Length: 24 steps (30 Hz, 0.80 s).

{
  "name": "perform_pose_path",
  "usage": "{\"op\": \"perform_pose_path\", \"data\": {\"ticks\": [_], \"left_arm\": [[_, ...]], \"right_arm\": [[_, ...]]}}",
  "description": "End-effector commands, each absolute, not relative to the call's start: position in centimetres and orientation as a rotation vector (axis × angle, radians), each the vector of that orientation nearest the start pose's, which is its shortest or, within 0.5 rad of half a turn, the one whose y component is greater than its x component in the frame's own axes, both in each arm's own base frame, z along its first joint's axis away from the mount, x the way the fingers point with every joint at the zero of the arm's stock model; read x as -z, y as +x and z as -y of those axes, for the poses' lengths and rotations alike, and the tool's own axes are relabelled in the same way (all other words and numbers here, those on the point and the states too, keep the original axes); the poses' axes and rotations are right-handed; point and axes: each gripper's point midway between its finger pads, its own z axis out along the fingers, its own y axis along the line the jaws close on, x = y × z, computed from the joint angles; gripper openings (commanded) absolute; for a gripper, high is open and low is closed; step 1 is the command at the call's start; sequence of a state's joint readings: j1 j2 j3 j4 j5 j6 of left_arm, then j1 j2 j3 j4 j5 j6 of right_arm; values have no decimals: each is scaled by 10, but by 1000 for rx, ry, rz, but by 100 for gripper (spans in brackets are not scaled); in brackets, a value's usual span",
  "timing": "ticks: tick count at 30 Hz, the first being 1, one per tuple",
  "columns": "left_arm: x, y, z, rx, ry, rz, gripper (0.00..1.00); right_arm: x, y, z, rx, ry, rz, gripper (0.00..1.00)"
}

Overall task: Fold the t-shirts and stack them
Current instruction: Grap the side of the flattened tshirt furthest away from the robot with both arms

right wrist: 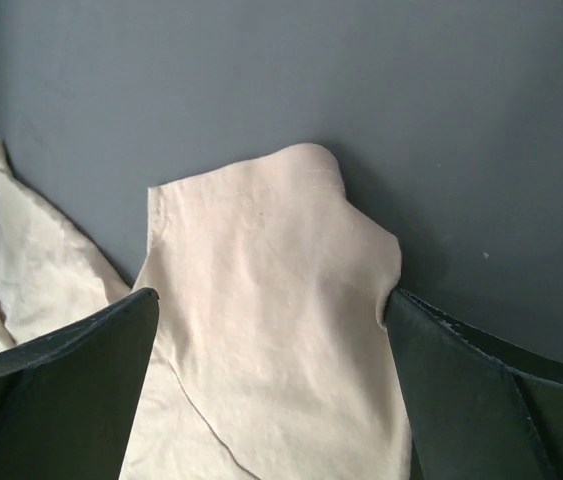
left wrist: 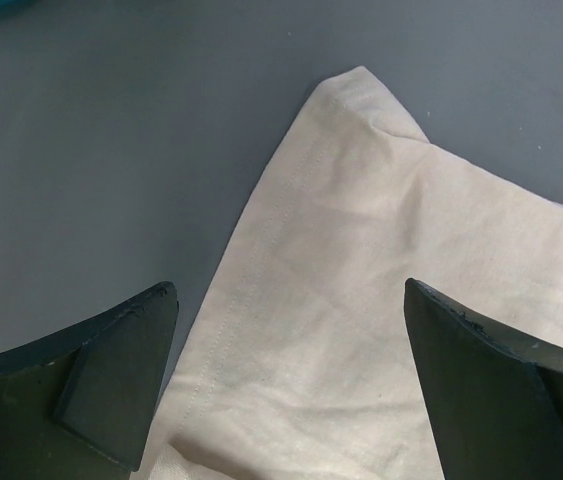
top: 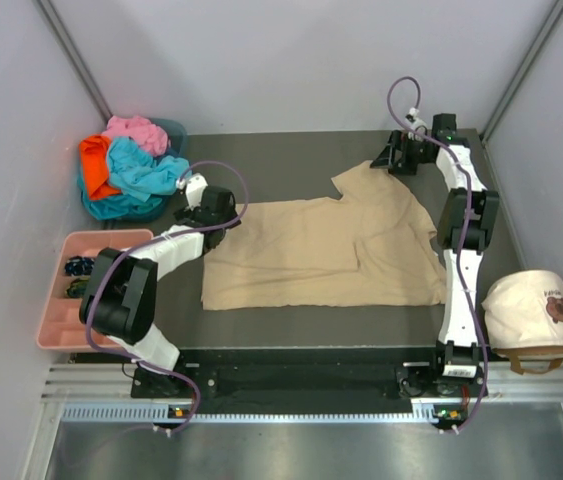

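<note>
The rounded flap's edge (top: 384, 173) (right wrist: 385, 272) lies against one finger. My right gripper will move slightly to the right in the wrist view and close on that edge.
A large tan t-shirt (top: 321, 250) lies spread on the dark table, partly folded on its right side. My left gripper (top: 223, 230) hovers over its far left corner. In the left wrist view that hemmed corner (left wrist: 361, 240) lies between the open jaws of the left gripper (left wrist: 291, 295), untouched. My right gripper (top: 381, 165) is at the shirt's far right end. In the right wrist view a rounded flap of the shirt (right wrist: 261, 290) sits between the open jaws of the right gripper (right wrist: 271, 300), and the right finger (right wrist: 461, 380) touches the cloth's edge. Turquoise, orange and pink t-shirts (top: 131, 165) lie heaped at the far left.
The heap of coloured shirts sits in a teal bin (top: 174, 130) by the left wall. A pink compartment tray (top: 51, 310) with small items stands at the near left. A cream bag (top: 531, 310) with a brown emblem rests at the near right, beside the right arm.
</note>
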<state>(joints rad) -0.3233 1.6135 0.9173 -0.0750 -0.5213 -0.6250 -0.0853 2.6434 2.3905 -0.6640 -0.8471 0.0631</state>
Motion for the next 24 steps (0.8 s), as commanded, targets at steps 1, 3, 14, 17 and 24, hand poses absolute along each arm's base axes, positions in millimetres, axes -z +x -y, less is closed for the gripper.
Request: {"op": "perform_pose_path", "data": {"ticks": [1, 3, 14, 17, 24], "left_arm": [[-76, 409, 62, -97, -602, -2120, 99], [-74, 409, 61, -99, -604, -2125, 99], [-71, 404, 58, -98, -614, -2126, 99], [-68, 403, 59, -96, -615, -2132, 99], [-67, 405, 59, -97, -610, -2136, 99]], "right_arm": [[-67, 586, -99, -1116, -237, -2305, 93], [-64, 585, -100, -1104, -238, -2315, 91], [-63, 604, -86, -966, -169, -2326, 80], [-66, 607, -85, -948, -164, -2315, 80], [-61, 613, -82, -912, -159, -2313, 80]]}}
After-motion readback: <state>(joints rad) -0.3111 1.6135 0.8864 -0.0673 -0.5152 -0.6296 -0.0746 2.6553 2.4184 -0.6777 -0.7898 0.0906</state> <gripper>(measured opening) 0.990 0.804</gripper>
